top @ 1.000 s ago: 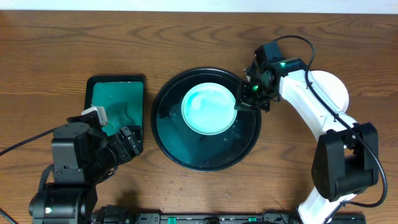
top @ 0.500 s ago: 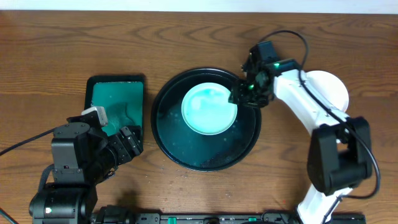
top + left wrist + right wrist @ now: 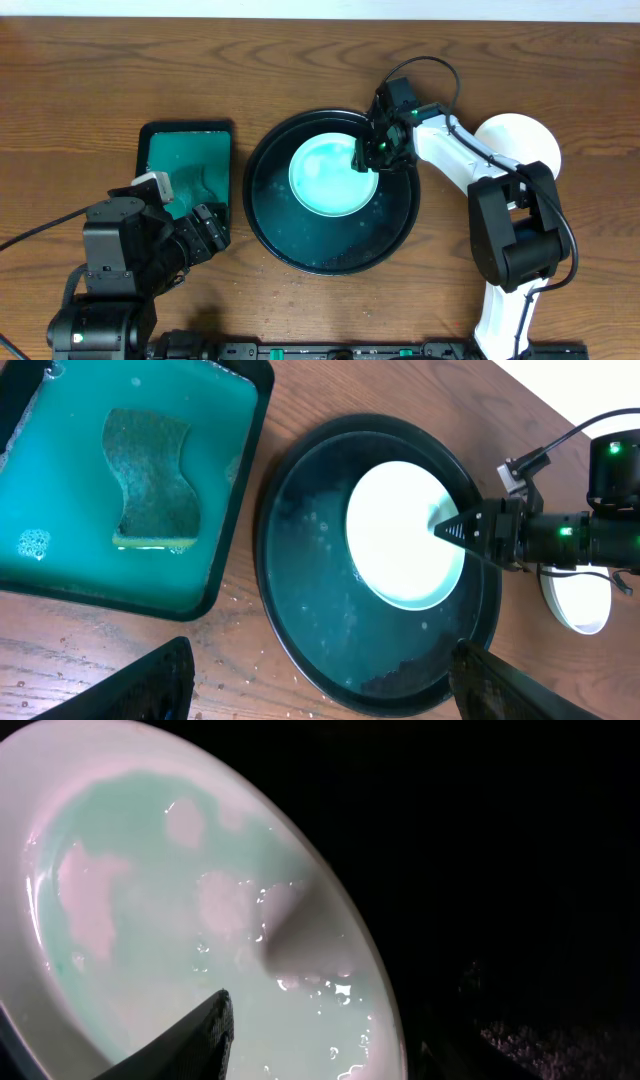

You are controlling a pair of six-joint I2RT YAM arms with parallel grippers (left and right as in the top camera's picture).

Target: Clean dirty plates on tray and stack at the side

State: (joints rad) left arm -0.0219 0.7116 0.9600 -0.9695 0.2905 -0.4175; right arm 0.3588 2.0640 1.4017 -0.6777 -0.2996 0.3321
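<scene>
The plate's rim runs between my open fingers, nearer the outer one, so my right gripper will next move a little away from the plate's middle and close on the plate's rim.
One small round plate (image 3: 330,178), white with a pale mint film, lies on the large black tray (image 3: 290,235). My right gripper (image 3: 367,156) is at the plate's right rim, open. In the right wrist view the plate (image 3: 150,900) fills the left side. One finger (image 3: 190,1040) is over its wet face and the other is outside the rim above the dark tray (image 3: 520,870). My left gripper (image 3: 320,695) hangs open and empty over the table by the tray's near-left rim (image 3: 300,660). From there I see the plate (image 3: 400,540) and the right gripper (image 3: 455,530).
A rectangular green tray (image 3: 160,150) of soapy water stands left of the black tray, with a green sponge (image 3: 150,475) lying in it. A clean white plate (image 3: 525,140) sits on the table at the right, partly under my right arm. Droplets speckle the wood.
My right gripper has moved left from the tray's right rim to the plate's right edge and has opened. The left arm has not moved.
</scene>
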